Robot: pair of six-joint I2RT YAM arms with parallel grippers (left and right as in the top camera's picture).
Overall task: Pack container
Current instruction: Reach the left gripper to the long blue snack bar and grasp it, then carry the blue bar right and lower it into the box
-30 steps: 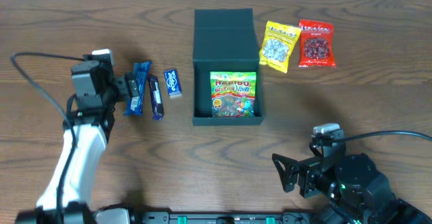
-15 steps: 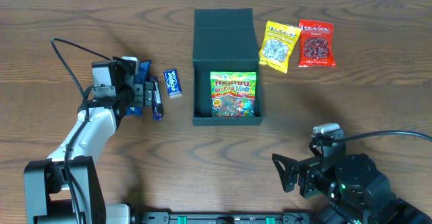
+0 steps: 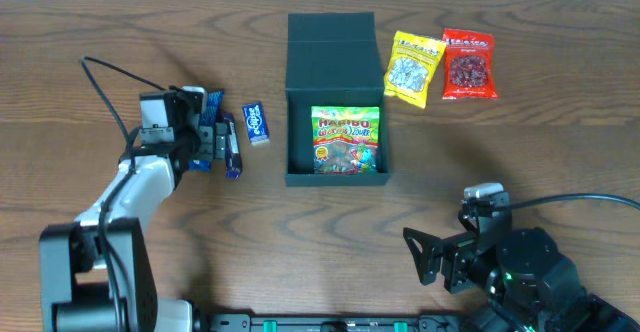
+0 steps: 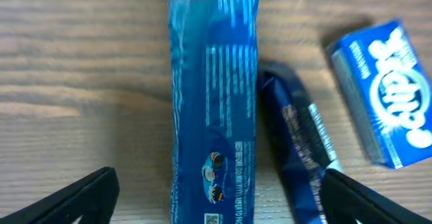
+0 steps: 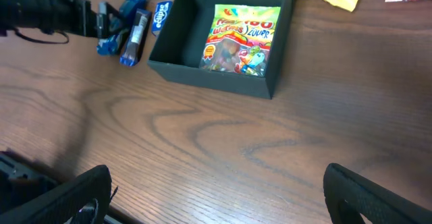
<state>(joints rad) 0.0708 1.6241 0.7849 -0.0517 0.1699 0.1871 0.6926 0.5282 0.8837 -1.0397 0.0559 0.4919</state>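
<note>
The light blue snack packet lies lengthwise between my open fingers, so my left gripper should next lower onto its near part and close across its width.
The dark green-black container (image 3: 336, 47) stands open mid-table with its flap lid laid back; a colourful gummy packet (image 3: 346, 139) lies inside. It also shows in the right wrist view (image 5: 177, 27). My left gripper (image 3: 207, 137) is open, low over a light blue snack packet (image 4: 216, 102), its fingers straddling that packet and a dark blue bar (image 4: 297, 143). A small blue box (image 3: 256, 123) lies just right of them. My right gripper (image 3: 425, 257) is open and empty near the front edge, away from everything.
A yellow packet (image 3: 414, 67) and a red packet (image 3: 468, 64) lie to the right of the container at the back. The left arm's black cable (image 3: 105, 87) loops over the table at the left.
The left gripper swung right a second ago and came down onto the blue packets, then barely shifted. The right arm has not moved.
</note>
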